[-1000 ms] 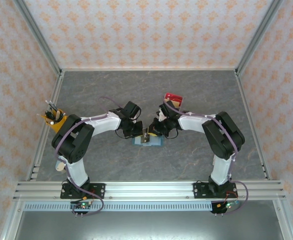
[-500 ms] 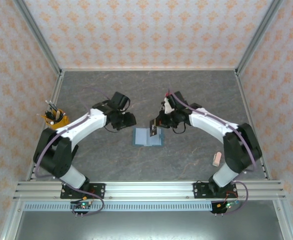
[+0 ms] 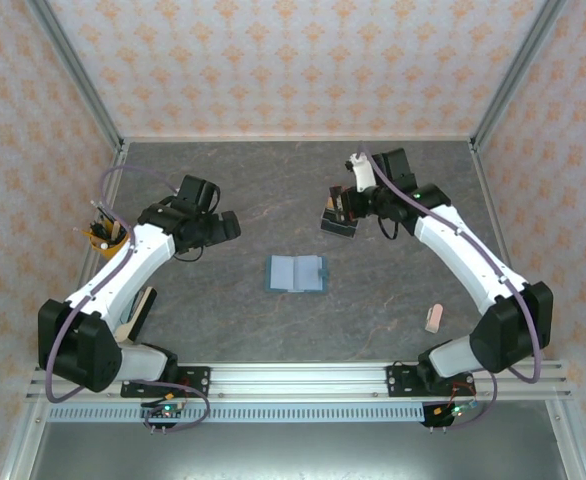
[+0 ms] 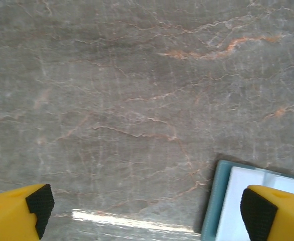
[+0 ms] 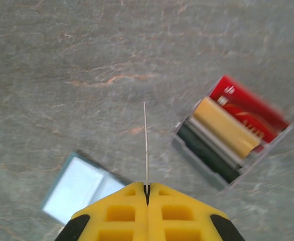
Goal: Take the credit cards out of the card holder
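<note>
My right gripper is not yet over the clear box's dark-card section (image 5: 208, 151), which lies at an angle to the card. Next, it needs to move over there, turn parallel, lower its thin card (image 5: 145, 145) in and let go.
The teal card holder (image 3: 296, 273) lies open and flat in the middle of the table, its pale blue inner faces up; its corner also shows in the left wrist view (image 4: 222, 201) and the right wrist view (image 5: 82, 188). My right gripper (image 5: 147, 191) is shut on a thin credit card (image 5: 145, 145), seen edge-on. It hangs by a clear box (image 5: 232, 135) holding red, tan and dark cards. From above, the right gripper (image 3: 341, 208) is over that box (image 3: 335, 224). My left gripper (image 3: 225, 226) is open and empty, left of the holder, with its yellow fingers (image 4: 16, 213) wide apart.
An orange cup of pens (image 3: 106, 238) stands at the left edge. A small pink block (image 3: 434, 318) lies at the front right. A tan object (image 3: 136, 312) rests beside the left arm. Metal frame posts and patterned walls close in the table.
My left gripper opened and drew back left, away from the holder. My right gripper carried the card from the holder back and right to the clear box.
</note>
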`<action>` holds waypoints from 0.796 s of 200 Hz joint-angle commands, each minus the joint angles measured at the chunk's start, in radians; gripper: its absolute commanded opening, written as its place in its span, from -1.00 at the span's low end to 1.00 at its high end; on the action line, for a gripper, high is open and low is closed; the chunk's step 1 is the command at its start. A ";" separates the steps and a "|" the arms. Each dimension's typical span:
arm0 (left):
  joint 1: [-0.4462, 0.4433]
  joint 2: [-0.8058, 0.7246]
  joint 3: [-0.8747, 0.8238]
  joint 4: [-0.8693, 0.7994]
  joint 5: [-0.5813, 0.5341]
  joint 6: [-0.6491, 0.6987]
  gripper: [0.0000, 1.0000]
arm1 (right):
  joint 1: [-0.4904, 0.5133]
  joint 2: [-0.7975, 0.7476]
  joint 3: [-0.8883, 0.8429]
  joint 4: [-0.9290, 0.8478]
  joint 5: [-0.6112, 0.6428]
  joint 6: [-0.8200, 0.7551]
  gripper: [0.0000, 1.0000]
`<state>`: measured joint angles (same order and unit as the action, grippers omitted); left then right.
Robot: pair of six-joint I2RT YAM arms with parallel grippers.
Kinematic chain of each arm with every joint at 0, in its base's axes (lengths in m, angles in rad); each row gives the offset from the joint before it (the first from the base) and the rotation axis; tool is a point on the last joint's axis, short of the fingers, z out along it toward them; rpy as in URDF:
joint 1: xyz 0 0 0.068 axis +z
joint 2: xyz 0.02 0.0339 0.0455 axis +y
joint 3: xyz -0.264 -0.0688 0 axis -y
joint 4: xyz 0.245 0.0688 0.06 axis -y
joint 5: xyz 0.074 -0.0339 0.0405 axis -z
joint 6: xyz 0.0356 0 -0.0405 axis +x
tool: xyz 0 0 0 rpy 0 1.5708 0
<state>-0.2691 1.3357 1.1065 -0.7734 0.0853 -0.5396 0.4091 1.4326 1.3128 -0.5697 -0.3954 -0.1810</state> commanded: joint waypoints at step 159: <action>0.051 -0.089 -0.032 -0.069 -0.033 0.184 1.00 | -0.033 0.569 0.524 -0.470 0.087 -0.890 -1.00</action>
<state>-0.2264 1.2644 1.0855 -0.8200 0.0692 -0.3710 0.3786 1.9663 1.7721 -0.9703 -0.3450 -0.9962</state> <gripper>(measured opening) 0.999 0.049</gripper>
